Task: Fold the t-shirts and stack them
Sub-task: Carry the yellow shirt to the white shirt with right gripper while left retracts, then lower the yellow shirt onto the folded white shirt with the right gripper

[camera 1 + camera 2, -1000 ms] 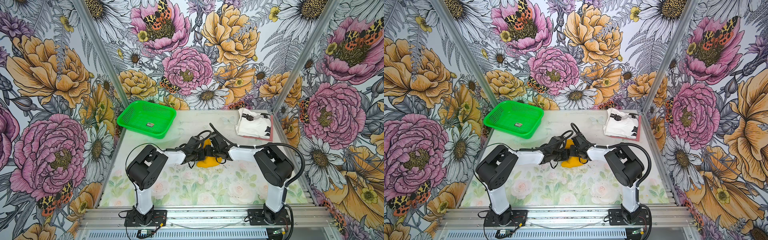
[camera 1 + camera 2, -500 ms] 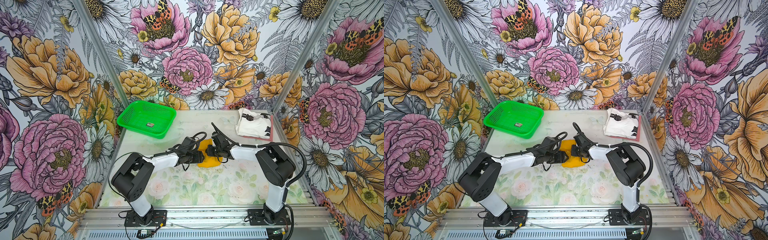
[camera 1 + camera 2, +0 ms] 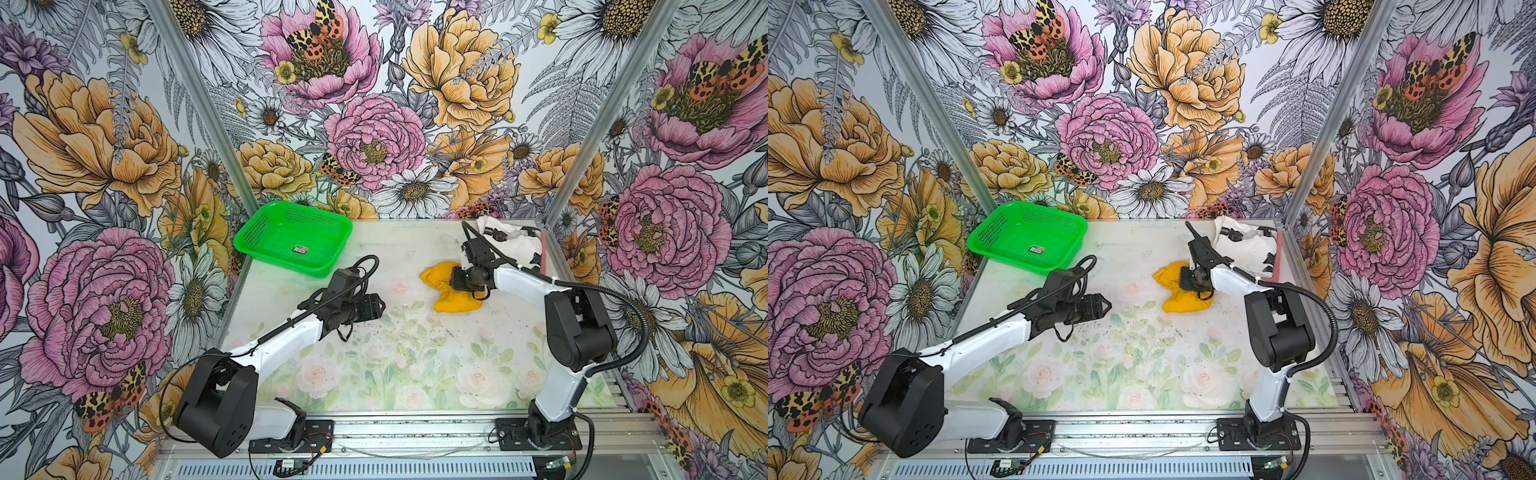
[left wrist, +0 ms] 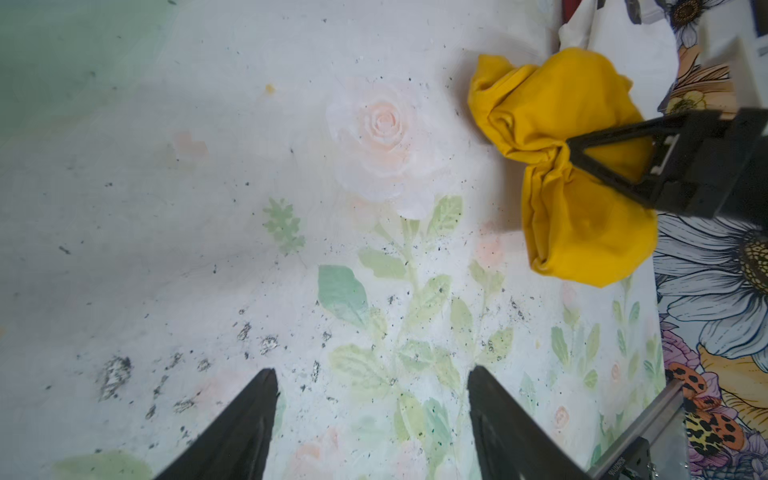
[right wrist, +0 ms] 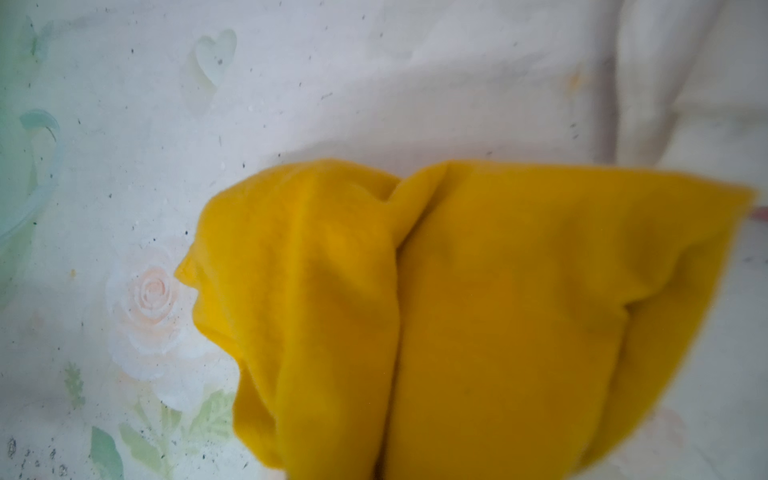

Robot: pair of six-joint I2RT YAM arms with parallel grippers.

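The folded white t-shirt (image 3: 521,245) (image 5: 696,88) lies outward of my right gripper, so next my right gripper will carry the yellow t-shirt outward onto that pile and release it.
The mustard-yellow t-shirt (image 3: 453,301) (image 3: 1183,303) is bunched into a bow shape right of the table's middle. My right gripper (image 3: 445,282) (image 3: 1177,283) is shut on its pinched waist; the left wrist view shows the black fingers meeting in the yellow cloth (image 4: 582,232). Yellow cloth (image 5: 498,311) covers the jaws in the right wrist view. My left gripper (image 3: 380,307) (image 3: 1106,305) (image 4: 372,374) stands open and empty over bare table, well left of the shirt. A white t-shirt with black markings (image 3: 511,245) (image 3: 1246,245) lies folded at the back right on a pink one (image 3: 543,249) (image 3: 1278,249).
A green mesh basket (image 3: 253,232) (image 3: 988,235) stands at the back left with a small label inside. Flower-printed walls close in the left, back and right sides. The floral table top (image 3: 395,365) spreads toward the front rail between the two arm bases.
My left gripper has opened, let go of the yellow t-shirt and drawn back to the left. The right gripper has carried the shirt toward the back right.
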